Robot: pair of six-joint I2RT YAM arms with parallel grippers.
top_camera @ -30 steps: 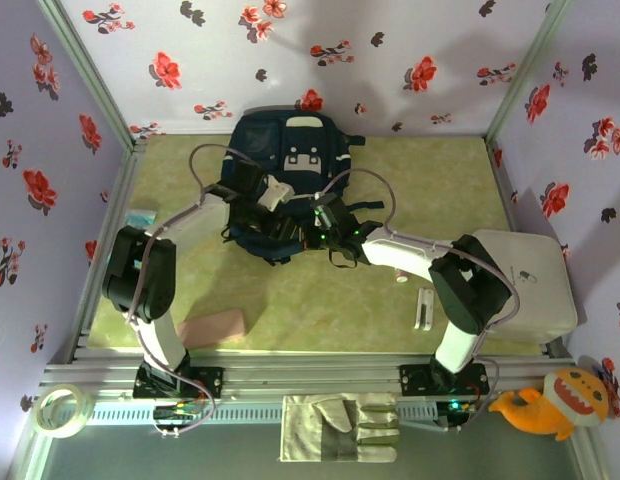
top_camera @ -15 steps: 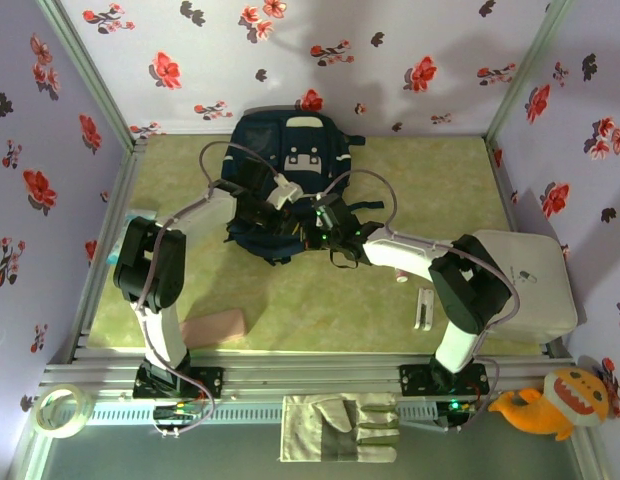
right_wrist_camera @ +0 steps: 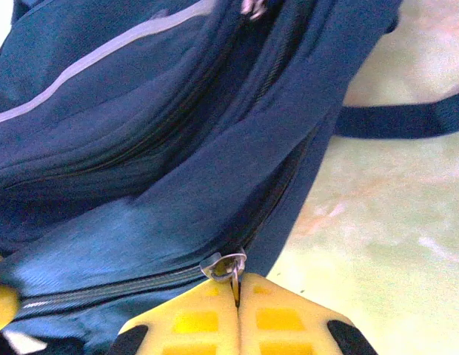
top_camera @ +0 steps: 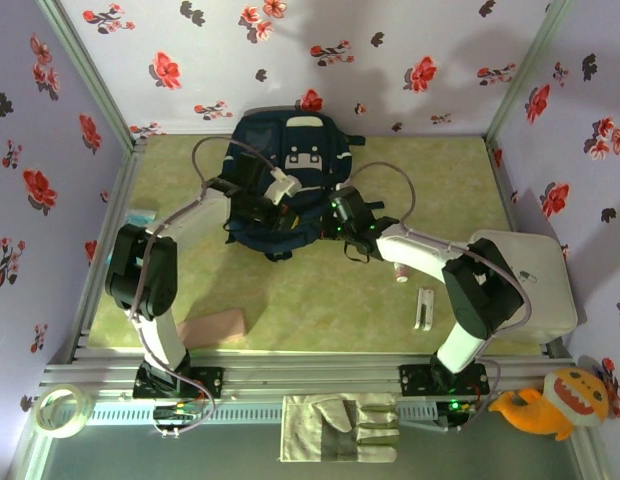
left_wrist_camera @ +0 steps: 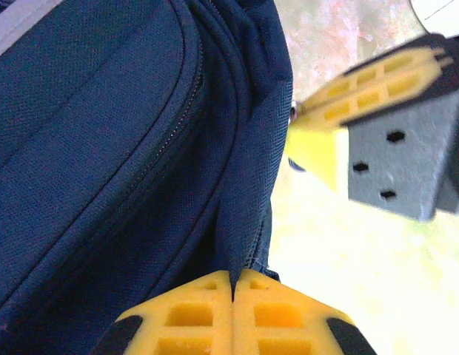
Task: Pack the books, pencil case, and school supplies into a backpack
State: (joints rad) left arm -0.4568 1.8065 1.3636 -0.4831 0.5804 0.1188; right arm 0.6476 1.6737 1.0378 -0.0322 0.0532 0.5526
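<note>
The zipper track (right_wrist_camera: 284, 182) goes on outward along the backpack's side, so my right gripper needs to pull the metal zipper pull (right_wrist_camera: 228, 266) outward along it next and then let go of the pull.
The dark navy backpack (top_camera: 290, 160) lies flat at the back of the table. My left gripper (top_camera: 274, 212) is at its near edge, shut on a fold of backpack fabric (left_wrist_camera: 248, 222). My right gripper (top_camera: 342, 214) is at the backpack's near right corner, shut on the metal zipper pull (right_wrist_camera: 228, 266). The pink pencil case (top_camera: 212, 327) lies near the front left. A slim white bar (top_camera: 423, 308) and a tiny white tube (top_camera: 400, 272) lie on the mat to the right. The books are out of view.
A pale blue packet (top_camera: 140, 217) lies by the left wall. A white box (top_camera: 530, 285) stands at the right. Beyond the front rail lie a tape roll (top_camera: 62, 410), a glove (top_camera: 340, 428) and an orange plush (top_camera: 550, 400). A dark strap (right_wrist_camera: 407, 120) trails over the mat.
My right gripper has moved to the right and slightly back along the backpack's edge, holding the zipper pull. The left arm has shifted slightly and its gripper has closed on the fabric.
</note>
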